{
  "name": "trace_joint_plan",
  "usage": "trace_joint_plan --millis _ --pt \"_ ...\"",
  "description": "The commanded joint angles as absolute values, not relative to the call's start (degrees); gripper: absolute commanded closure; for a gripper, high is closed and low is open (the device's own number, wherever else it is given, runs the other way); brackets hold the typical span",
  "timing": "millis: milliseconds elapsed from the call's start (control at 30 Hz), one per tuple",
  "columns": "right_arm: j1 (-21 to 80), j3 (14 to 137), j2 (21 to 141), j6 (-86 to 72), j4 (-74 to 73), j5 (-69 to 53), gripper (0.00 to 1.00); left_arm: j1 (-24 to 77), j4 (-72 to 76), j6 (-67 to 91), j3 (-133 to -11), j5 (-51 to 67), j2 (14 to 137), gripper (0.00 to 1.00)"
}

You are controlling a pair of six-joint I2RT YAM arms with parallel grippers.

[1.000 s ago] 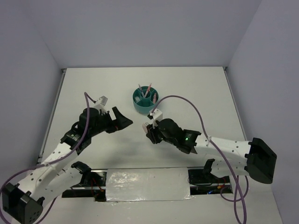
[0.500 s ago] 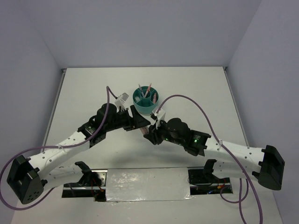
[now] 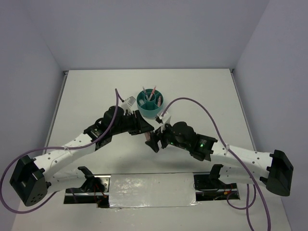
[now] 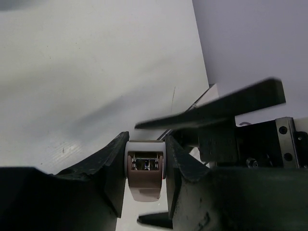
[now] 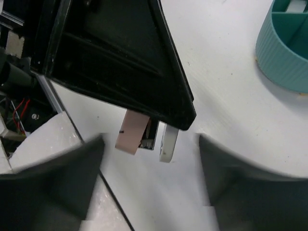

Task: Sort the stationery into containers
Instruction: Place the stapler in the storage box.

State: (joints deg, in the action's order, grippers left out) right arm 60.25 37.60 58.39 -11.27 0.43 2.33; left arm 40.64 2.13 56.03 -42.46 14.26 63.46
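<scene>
The teal organiser's near section still has open room inside, so my left gripper needs to carry the pink-white stapler outward next and release it over that section.
In the left wrist view the pink-white stapler is clamped between the two dark fingers of my left gripper, which is shut on it above the table. The right wrist view shows the same stapler hanging below the left gripper's black finger. My right gripper is open there, its blurred fingers standing well apart on both sides of the stapler without touching it. From the top view the left gripper and the right gripper meet just in front of the teal organiser. It holds thin pink pens.
The teal organiser's ribbed wall is at the upper right of the right wrist view, close to both grippers. A shiny foil strip lies along the near table edge between the arm bases. Grey walls close in the table's sides and back.
My left arm swung right to meet the right gripper and its jaws closed onto the stapler. The right gripper's jaws opened off the stapler.
</scene>
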Motion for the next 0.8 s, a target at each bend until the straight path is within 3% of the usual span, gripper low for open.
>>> trace_joint_plan --millis 0,200,400,567,767 --pt "60.47 38.16 54.60 -13.52 5.09 8.14 0.00 41.31 3.97 51.44 -45.87 11.73 62.85 1.00" --pt "57.31 34.81 43.70 -18.26 -1.30 17.83 0.00 41.22 1.39 44.92 -52.20 -8.58 65.65 1.00" --pt "56.25 36.30 33.58 -24.52 -13.26 28.04 0.00 41.48 -9.31 58.69 -62.48 -35.99 77.40 1.00" --pt "56.25 37.00 30.59 -25.40 -18.19 27.77 0.00 41.48 -24.64 75.82 -73.63 -46.39 86.21 1.00" --pt "56.25 36.91 28.74 -24.52 -21.18 27.95 0.00 41.75 -33.05 88.59 -81.38 -48.08 94.39 1.00"
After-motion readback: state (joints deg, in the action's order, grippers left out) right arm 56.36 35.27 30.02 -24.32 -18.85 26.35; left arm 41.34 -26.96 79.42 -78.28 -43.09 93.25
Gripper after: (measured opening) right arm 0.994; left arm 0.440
